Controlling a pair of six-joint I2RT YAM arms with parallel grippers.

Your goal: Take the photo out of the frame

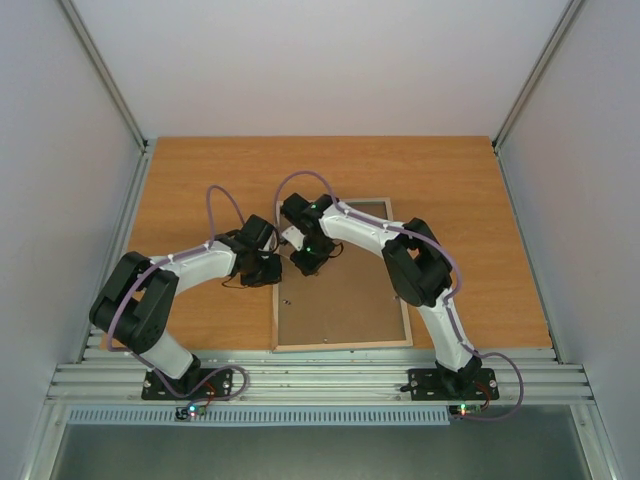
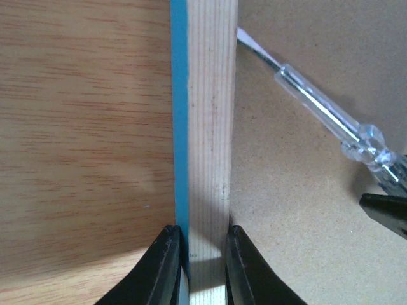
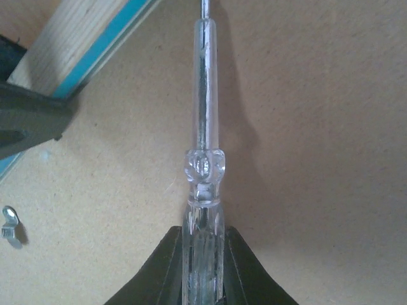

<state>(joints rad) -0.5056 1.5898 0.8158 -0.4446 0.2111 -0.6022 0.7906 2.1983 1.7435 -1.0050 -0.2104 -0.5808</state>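
Note:
My left gripper will next move the bar it is holding to the left in the top view, onto bare tabletop and toward my base, and then let go of it.
The frame (image 1: 340,346) lies face down on the table, its brown backing board (image 1: 340,305) up. The photo is hidden under that board. My left gripper (image 2: 200,244) is shut on the frame's left rail (image 2: 210,127), one finger on the turquoise outer edge and the other on the inner side. My right gripper (image 3: 203,254) is shut on a screwdriver (image 3: 205,127) with a clear handle. The screwdriver's shaft points over the backing board (image 3: 305,159) toward the frame's rail (image 3: 76,44). In the left wrist view the screwdriver (image 2: 324,114) reaches its tip to the rail's inner edge.
A small metal turn clip (image 3: 9,225) sits on the backing board near the left rail. The wooden table (image 1: 200,180) extends left of and behind the frame. Grey walls enclose the table on three sides.

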